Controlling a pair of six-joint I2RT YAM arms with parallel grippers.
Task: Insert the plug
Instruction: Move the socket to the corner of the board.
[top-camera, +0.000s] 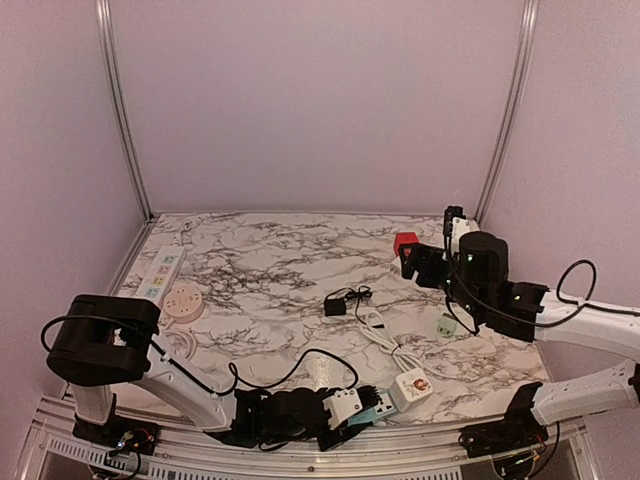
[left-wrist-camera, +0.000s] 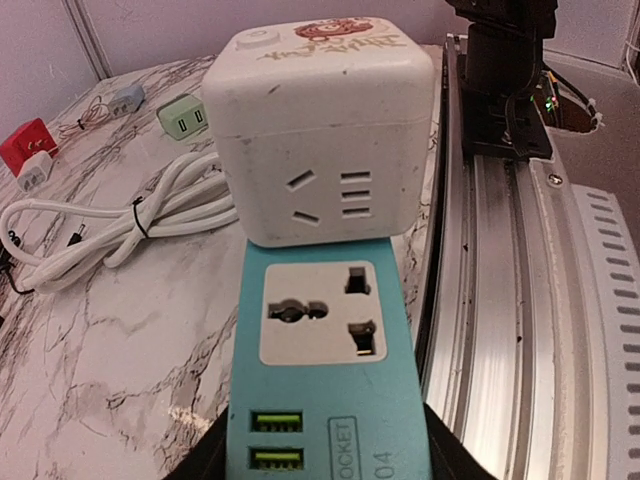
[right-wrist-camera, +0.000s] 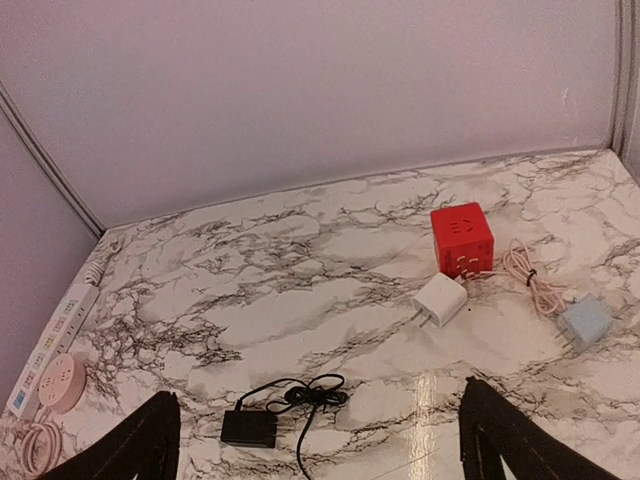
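Observation:
The left gripper carries the teal socket block along the metal bar next, toward the right in the top view, since empty table shows beyond the white cube.
My left gripper (left-wrist-camera: 325, 466) is shut on the near end of a teal socket block (left-wrist-camera: 320, 370), its universal outlet and two green USB ports facing up, low at the table's front edge (top-camera: 378, 408). A white cube socket (left-wrist-camera: 320, 130) sits right against the block's far end. My right gripper (right-wrist-camera: 325, 440) hangs open and empty above the table's right side (top-camera: 415, 262). Below it lies a black plug with a coiled cord (right-wrist-camera: 248, 428), also in the top view (top-camera: 335, 307). A white charger plug (right-wrist-camera: 440, 298) lies beside a red cube socket (right-wrist-camera: 462, 240).
A white power strip (top-camera: 160, 272) and a pink round socket (top-camera: 184, 300) lie at the far left. A bundled white cord (top-camera: 380, 335) runs to the white cube. A pale blue plug (right-wrist-camera: 585, 325) and a green adapter (top-camera: 446, 325) lie on the right. A metal rail (left-wrist-camera: 520, 300) borders the near edge.

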